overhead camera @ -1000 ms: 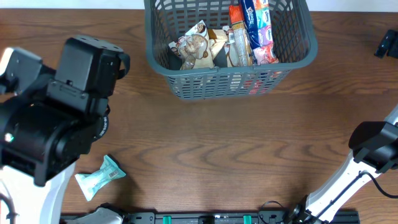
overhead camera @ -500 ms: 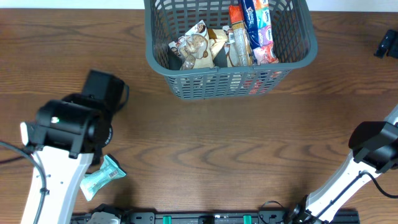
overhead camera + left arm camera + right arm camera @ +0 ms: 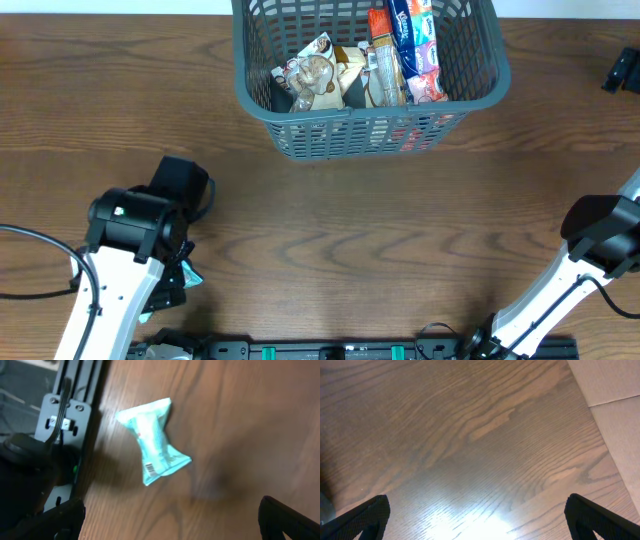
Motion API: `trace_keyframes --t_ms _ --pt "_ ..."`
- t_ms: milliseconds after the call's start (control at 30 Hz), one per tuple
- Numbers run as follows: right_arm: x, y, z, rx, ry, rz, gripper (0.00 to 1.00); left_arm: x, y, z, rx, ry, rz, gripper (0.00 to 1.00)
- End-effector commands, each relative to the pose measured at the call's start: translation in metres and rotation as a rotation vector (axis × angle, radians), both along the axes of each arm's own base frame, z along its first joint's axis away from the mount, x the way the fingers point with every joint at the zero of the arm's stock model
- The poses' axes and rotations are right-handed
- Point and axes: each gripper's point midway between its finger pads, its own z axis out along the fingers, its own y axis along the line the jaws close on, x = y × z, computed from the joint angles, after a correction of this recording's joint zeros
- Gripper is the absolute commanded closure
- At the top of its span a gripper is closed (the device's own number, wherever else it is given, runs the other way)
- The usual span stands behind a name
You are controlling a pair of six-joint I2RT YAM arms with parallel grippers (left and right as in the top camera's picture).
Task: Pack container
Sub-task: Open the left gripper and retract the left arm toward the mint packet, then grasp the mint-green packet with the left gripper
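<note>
The left gripper moves down, open, onto the packet's narrow middle [image 3: 153,440] next, where the spread fingers fit around it, since the teal packet lies flat below.
The dark grey-blue basket [image 3: 300,118] stands at the table's back centre and holds several snack packets [image 3: 318,76]. A light teal packet [image 3: 153,441] lies flat on the wood near the front left edge. In the overhead view only a sliver of the teal packet [image 3: 190,275] shows beside my left arm. My left gripper [image 3: 167,522] is open and empty, hovering above the table a little short of the packet. My right gripper [image 3: 480,517] is open and empty over bare wood at the right side; in the overhead view its arm [image 3: 600,245] and black head show.
A black metal rail [image 3: 70,415] runs along the table's front edge, close to the teal packet. A black object [image 3: 623,70] sits at the far right edge. The table's right edge and pale floor [image 3: 615,405] show in the right wrist view.
My left arm has swung down and toward the front and slightly right, and now covers most of the teal packet in the overhead view. The right arm has not moved.
</note>
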Motion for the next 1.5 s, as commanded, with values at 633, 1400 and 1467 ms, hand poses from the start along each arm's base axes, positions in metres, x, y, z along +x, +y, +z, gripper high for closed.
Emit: trace_keyframes --t_ms 633,1400,1467 --pt "-0.005 -0.005 0.003 0.002 -0.008 -0.027 0.01 -0.035 0.003 -0.133 -0.179 0.098 0.273 0.01" --pt "-0.005 -0.005 0.003 0.002 -0.008 -0.027 0.01 -0.032 0.008 -0.189 -0.168 0.046 0.062 0.94" --pt "-0.005 -0.005 0.003 0.002 -0.008 -0.027 0.01 -0.031 0.008 -0.189 -0.168 0.040 0.061 0.94"
